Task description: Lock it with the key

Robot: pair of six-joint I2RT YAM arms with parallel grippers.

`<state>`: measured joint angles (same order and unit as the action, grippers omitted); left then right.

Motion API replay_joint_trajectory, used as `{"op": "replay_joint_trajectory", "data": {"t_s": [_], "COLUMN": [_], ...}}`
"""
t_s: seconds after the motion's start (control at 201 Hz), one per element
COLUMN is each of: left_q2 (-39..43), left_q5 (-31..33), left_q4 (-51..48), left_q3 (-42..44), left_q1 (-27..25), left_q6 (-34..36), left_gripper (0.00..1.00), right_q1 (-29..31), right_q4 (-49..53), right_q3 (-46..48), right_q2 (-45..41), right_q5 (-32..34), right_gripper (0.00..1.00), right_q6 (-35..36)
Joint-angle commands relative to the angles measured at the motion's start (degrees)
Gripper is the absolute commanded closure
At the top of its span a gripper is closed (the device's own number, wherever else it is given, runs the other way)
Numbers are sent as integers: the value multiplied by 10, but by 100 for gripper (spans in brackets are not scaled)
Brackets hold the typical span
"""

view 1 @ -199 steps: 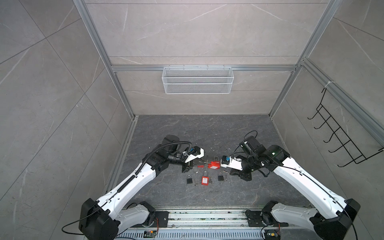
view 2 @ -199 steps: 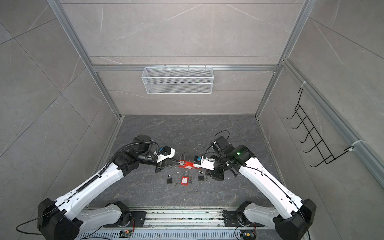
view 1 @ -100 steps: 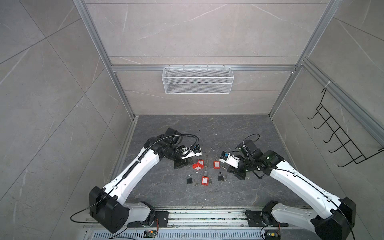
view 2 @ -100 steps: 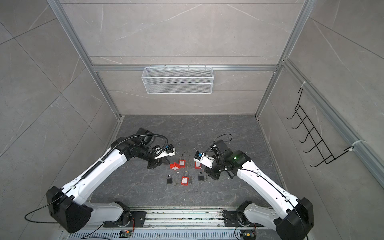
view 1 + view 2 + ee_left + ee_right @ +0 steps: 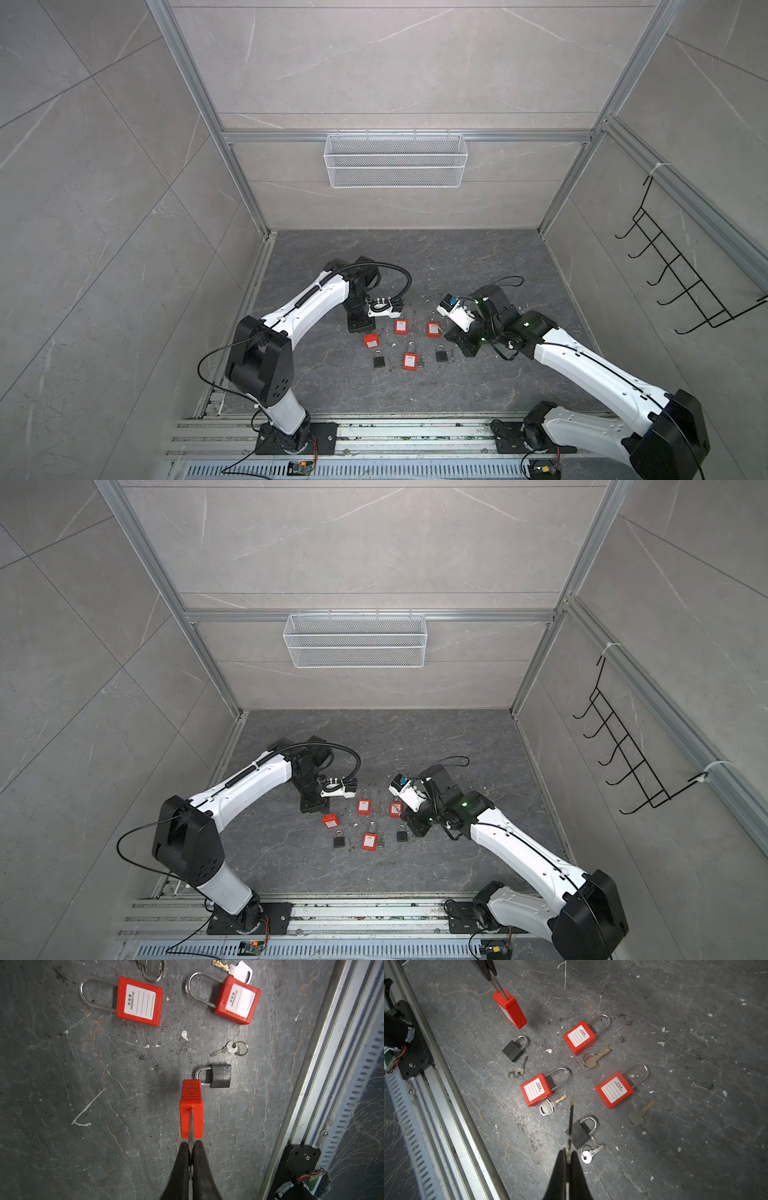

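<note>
My left gripper lowers outward next, lays the red padlock flat and releases its shackle. Bare floor by the white mark lies below the gripper and outward.
My left gripper is shut on the steel shackle of a red padlock, which hangs body-down close over the grey floor; I cannot tell if it touches. In both top views this padlock sits left of the other locks, below the left gripper. My right gripper is shut on a key, seen edge-on with its brass tip pointing away. In the right wrist view the held padlock is far from the key. The right gripper stands right of the locks.
Three red padlocks and two black ones lie on the floor with loose keys beside them. An aluminium rail borders the front. A wire basket hangs on the back wall.
The two grippers, together at the middle a second ago, have drawn apart. The left one carried the red padlock down and to the left; the right one came down and a little to the left with the key.
</note>
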<state>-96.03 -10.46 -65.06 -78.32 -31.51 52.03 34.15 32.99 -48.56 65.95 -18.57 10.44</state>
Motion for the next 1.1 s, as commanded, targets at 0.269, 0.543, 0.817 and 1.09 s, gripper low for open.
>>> {"op": "replay_joint_trajectory", "data": {"t_s": [0.269, 0.543, 0.817, 1.09], "left_q2": [-64, -95, -106, -113], "left_q5": [24, 39, 62, 43], "left_q4": [28, 66, 134, 185], "left_q3": [-20, -22, -14, -14], "left_q1": [-2, 7, 29, 47], "left_q6": [-4, -12, -10, -1], "left_gripper": [100, 100, 96, 86], "right_q1": [-1, -2, -1, 6], "right_q4": [-14, -25, -43, -84], "right_q3": [23, 21, 6, -12], "right_q2": [16, 21, 47, 84], "right_q5": [-39, -41, -50, -80], "right_gripper": [100, 100, 100, 100], "right_q6": [-49, -81, -152, -273]}}
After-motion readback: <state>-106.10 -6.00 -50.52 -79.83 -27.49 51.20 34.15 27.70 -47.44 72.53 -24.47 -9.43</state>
